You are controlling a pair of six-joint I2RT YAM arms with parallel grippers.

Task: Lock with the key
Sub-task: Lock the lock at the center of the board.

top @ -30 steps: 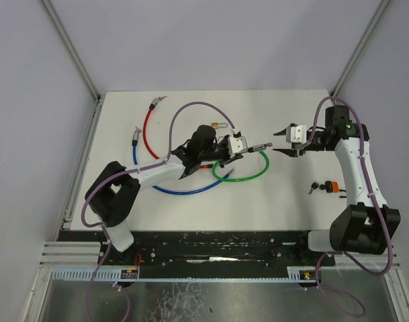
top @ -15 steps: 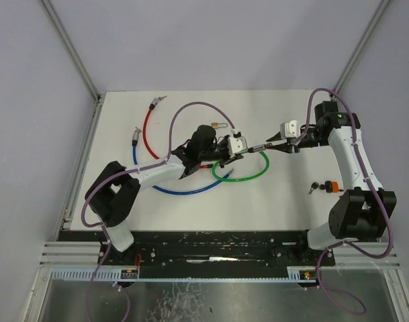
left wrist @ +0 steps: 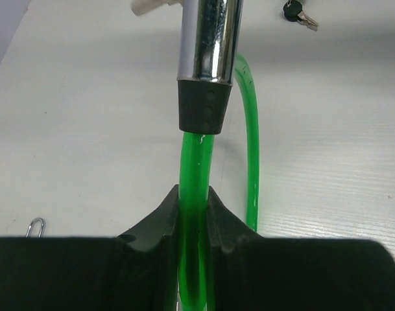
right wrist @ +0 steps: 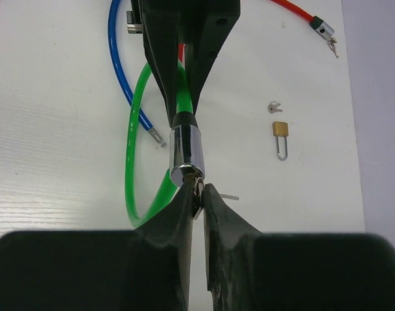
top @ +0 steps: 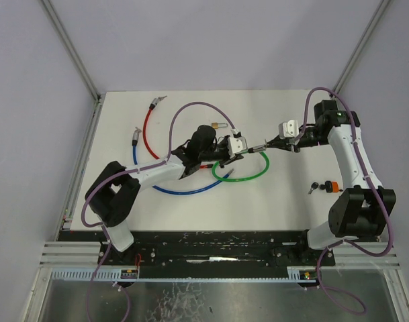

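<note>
Next, my left gripper goes outward and down past the brass padlock toward the table's far edge and releases the green cable point(left wrist: 196, 168) on that bare part.
A green cable lock point(top: 248, 176) lies looped on the white table. My left gripper point(top: 244, 154) is shut on the green cable point(left wrist: 196, 168) just behind its chrome lock cylinder point(left wrist: 209, 39) and holds the cylinder above the table. A small key point(right wrist: 197, 189) sticks out of the cylinder's point(right wrist: 185, 152) end face. My right gripper point(right wrist: 197, 194) faces the left one point(right wrist: 184, 39), and its two fingertips pinch the key's head. In the top view the right gripper point(top: 270, 144) meets the cylinder point(top: 258, 147) tip to tip.
A red cable point(top: 148, 127) and a blue cable point(top: 180, 191) lie left of the green loop. A small brass padlock point(top: 219, 125) sits behind the left gripper. Black keys with an orange tag point(top: 325, 187) rest near the right arm.
My right gripper moved left to the cylinder's end and closed its jaws onto the key. The left arm and the green cable stayed in place.
</note>
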